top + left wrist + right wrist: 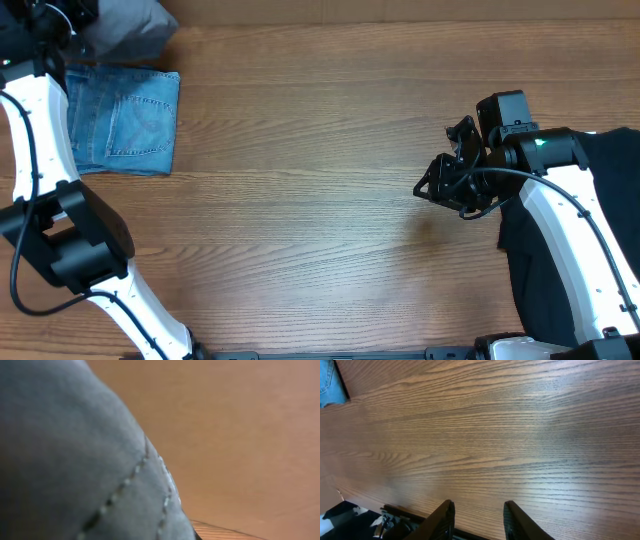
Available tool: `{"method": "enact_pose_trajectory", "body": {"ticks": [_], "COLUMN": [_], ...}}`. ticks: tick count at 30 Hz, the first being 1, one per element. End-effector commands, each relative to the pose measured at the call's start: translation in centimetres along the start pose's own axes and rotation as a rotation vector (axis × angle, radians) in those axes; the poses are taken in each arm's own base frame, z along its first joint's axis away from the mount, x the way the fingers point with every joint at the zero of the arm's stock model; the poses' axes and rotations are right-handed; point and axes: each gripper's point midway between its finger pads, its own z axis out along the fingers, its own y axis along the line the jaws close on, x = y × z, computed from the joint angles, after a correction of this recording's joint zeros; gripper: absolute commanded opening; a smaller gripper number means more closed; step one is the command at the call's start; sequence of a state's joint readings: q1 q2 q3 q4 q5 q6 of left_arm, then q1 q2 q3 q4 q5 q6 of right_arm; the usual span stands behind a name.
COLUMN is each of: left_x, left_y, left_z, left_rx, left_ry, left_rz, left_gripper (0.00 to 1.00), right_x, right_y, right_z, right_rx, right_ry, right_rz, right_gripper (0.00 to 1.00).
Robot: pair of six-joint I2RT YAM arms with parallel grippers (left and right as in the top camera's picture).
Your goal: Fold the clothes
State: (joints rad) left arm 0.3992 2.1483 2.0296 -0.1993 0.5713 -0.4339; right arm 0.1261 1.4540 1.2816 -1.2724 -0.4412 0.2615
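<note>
The grey cloth should next go back and down onto the folded light-blue jeans [126, 118] with my left gripper, which will let go of it there, because the jeans already lie flat at the far left of the table.
A grey cloth hangs from my left gripper at the table's far left corner. My left gripper [62, 18] holds that cloth up. In the left wrist view the grey cloth [65, 450], with a stitched seam, fills most of the frame and hides the fingers. The gripper is shut on the cloth, which is bunched over it. My right gripper [440, 185] hovers over bare wood at the right of the table. Its fingers [445, 515] stand apart with nothing between them [477, 505].
Folded light-blue jeans [125, 120] lie at the left just in front of the grey cloth, and their corner shows in the right wrist view [327, 382]. A black garment [600, 230] lies at the right edge under the right arm. The wooden table [300, 200] spans between.
</note>
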Motion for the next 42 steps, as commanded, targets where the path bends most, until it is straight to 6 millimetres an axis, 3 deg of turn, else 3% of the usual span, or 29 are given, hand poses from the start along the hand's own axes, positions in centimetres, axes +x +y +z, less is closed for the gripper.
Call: {"method": "enact_pose_trajectory", "body": {"ticks": [1,6,9,13,19,23,28,31,37,42], "left_x": [0.2,1.5,0.7,-1.9,-2.0,0.5,3.1,5.1,10.4,11.9], "left_y": [1.7,2.9,2.7,1.6,1.3,3.2,2.9,3.8,6.3,7.4], "left_z": [1.5,3.7,4.0,3.5,3.6,4.7,4.8,4.5,2.5,-0.7], "left_rx": [-0.023,0.041,0.063,0.101,0.106,0.066,0.120,0.098,0.019,-0.077], "left_ry": [-0.019,-0.033,-0.075,-0.176,-0.190,-0.118,-0.002,0.086,0.314,0.420], "left_rz": [0.051,0.048,0.040,0.086,0.138,0.163,0.143,0.081,-0.119,-0.183], "left_gripper": [0.04,0.04,0.04,0.04,0.04,0.04,0.04,0.04,0.04,0.04], "right_x": [-0.2,0.3,0.5,0.5,0.3,0.3,0.4,0.5,0.5,0.4], "right_y": [0.7,0.6,0.6,0.6,0.6,0.6,0.6,0.6,0.6,0.6], "right_z": [-0.8,-0.8,-0.8,-0.8,-0.8,-0.8,-0.8,-0.8,-0.8,-0.8], "right_rx": [-0.018,-0.015,-0.012,-0.012,-0.015,-0.016,-0.016,-0.016,-0.016,-0.016], "right_ry": [-0.020,0.000,0.007,0.006,-0.002,-0.001,0.002,0.006,0.005,0.005], "right_rz": [-0.011,0.021,0.024,0.024,0.019,0.020,0.021,0.022,0.017,-0.006], "right_gripper": [0.36,0.35,0.36,0.35,0.36,0.36,0.36,0.36,0.36,0.36]}}
